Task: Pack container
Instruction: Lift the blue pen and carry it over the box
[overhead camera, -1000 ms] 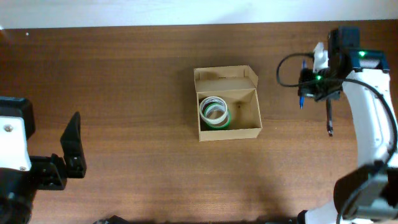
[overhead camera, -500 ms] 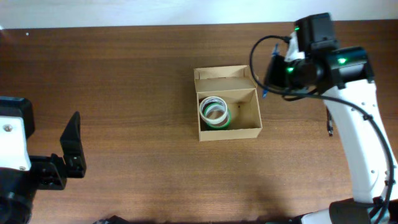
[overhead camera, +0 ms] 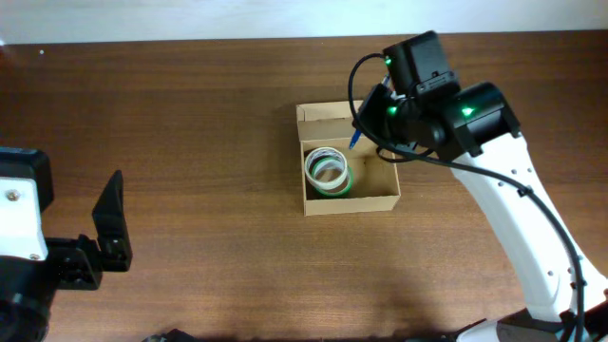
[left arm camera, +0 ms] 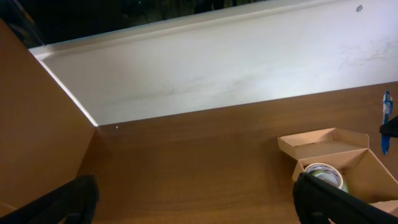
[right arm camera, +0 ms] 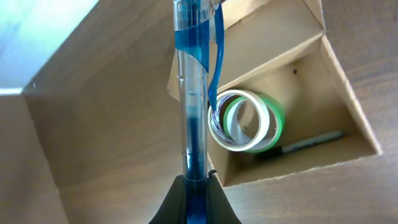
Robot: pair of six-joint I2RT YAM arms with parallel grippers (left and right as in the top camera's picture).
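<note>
The container (overhead camera: 379,198) has room beside the tape rolls. My right gripper should next move down and back to it and release the blue pen there.
The tan cardboard container (overhead camera: 379,198) stands open at the table's middle, its flap lid (overhead camera: 342,116) folded back. Inside lie stacked tape rolls (overhead camera: 328,171), white and green, and in the right wrist view a dark marker (right arm camera: 305,144) beside them (right arm camera: 245,121). My right gripper (overhead camera: 366,119) is shut on a blue pen (right arm camera: 193,87) and holds it above the container's back edge; the pen also shows in the overhead view (overhead camera: 354,139) and the left wrist view (left arm camera: 386,121). My left gripper (overhead camera: 112,233) is open and empty at the far left, away from the container (left arm camera: 367,165).
The brown wooden table (overhead camera: 190,114) runs to a pale wall along the far edge (left arm camera: 217,68). The right arm's white links (overhead camera: 518,228) stretch over the table's right side. The left arm's gripper sits at the left edge.
My right arm has swung left from the table's right side, carrying the blue pen to above the container. The left arm has not moved.
</note>
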